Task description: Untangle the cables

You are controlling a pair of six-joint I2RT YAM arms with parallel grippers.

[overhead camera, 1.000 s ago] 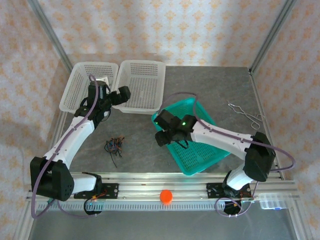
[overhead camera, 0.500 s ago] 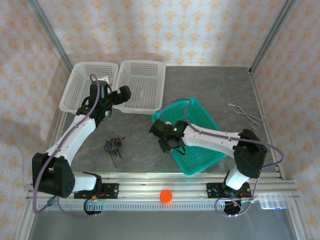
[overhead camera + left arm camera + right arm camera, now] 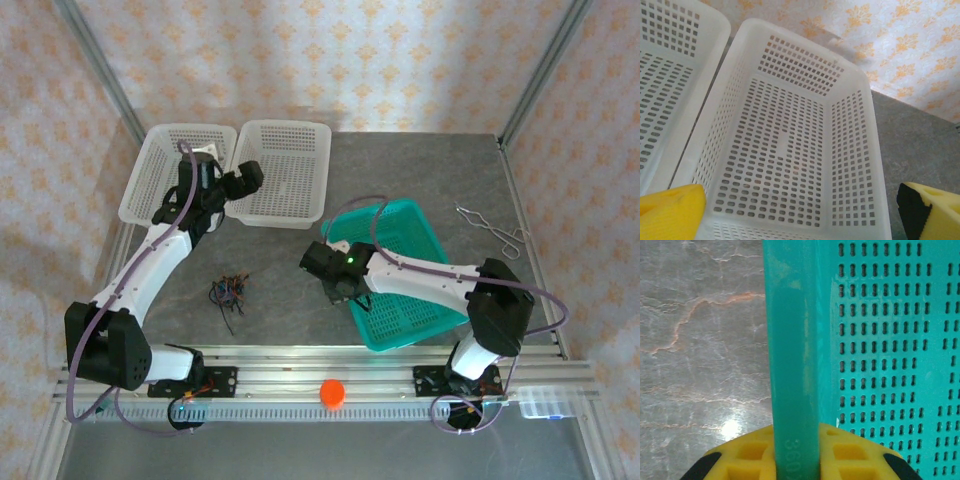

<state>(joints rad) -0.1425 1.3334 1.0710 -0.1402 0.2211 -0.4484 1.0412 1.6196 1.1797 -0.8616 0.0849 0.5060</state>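
Observation:
My right gripper moves outward next, turning the teal basket straight, and releases the basket's rim on the bare tabletop beside the white baskets.
The cables (image 3: pixel 229 291) lie as a small dark tangle of black, red and blue wires on the grey table, left of centre. My left gripper (image 3: pixel 246 178) hovers open over the near rim of a white basket (image 3: pixel 790 150), far behind the tangle. Its yellow fingertips (image 3: pixel 670 212) stand wide apart with nothing between them. My right gripper (image 3: pixel 338 285) is shut on the left rim of the teal basket (image 3: pixel 410 290). In the right wrist view the teal rim (image 3: pixel 790 340) runs straight between the yellow pads (image 3: pixel 850 455).
Two white baskets (image 3: pixel 178 172) (image 3: pixel 280 170) stand side by side at the back left. Silver forceps (image 3: pixel 495 230) lie at the right edge. An orange ball (image 3: pixel 332 392) rests on the front rail. Bare table lies between the tangle and the teal basket.
My right gripper came down onto the teal basket's left rim and closed on it; the basket has turned slightly. The left gripper edged a little toward the white baskets.

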